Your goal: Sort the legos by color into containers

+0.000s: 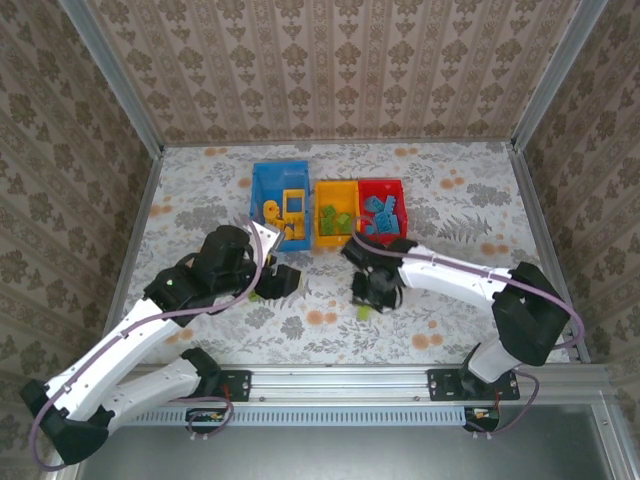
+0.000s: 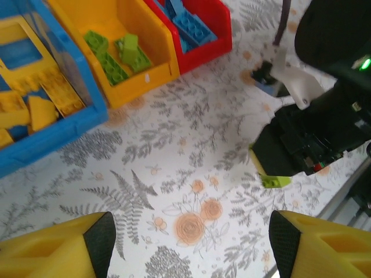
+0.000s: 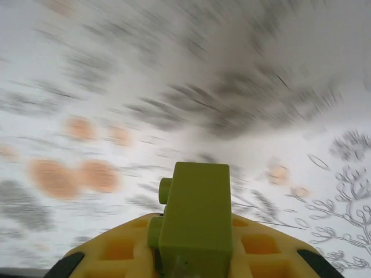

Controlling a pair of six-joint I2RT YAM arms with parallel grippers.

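Note:
The lime green lego should go up and outward in my right gripper, over the orange-yellow bin [image 1: 336,186] with the green legos, for release.
My right gripper [image 1: 368,298] is shut on a lime green lego [image 3: 197,214], which sticks out past its fingertips just above the table; that same lego [image 2: 276,181] pokes out under the black gripper in the left wrist view. Near the back stand three containers: a blue bin [image 1: 262,190] holding yellow legos [image 2: 35,98], an orange-yellow bin [image 1: 336,186] holding green legos [image 2: 116,55], and a red bin [image 1: 380,183] holding blue legos [image 2: 191,26]. My left gripper [image 2: 191,240] hangs open over the bare floral table, left of the right gripper, with nothing between its fingers.
The floral tablecloth [image 1: 440,210] is walled by a metal frame and patterned panels. The right arm's white link [image 1: 450,275] crosses the table's right half. The left arm [image 1: 190,290] reaches in from the near left. Open cloth lies between the grippers and the bins.

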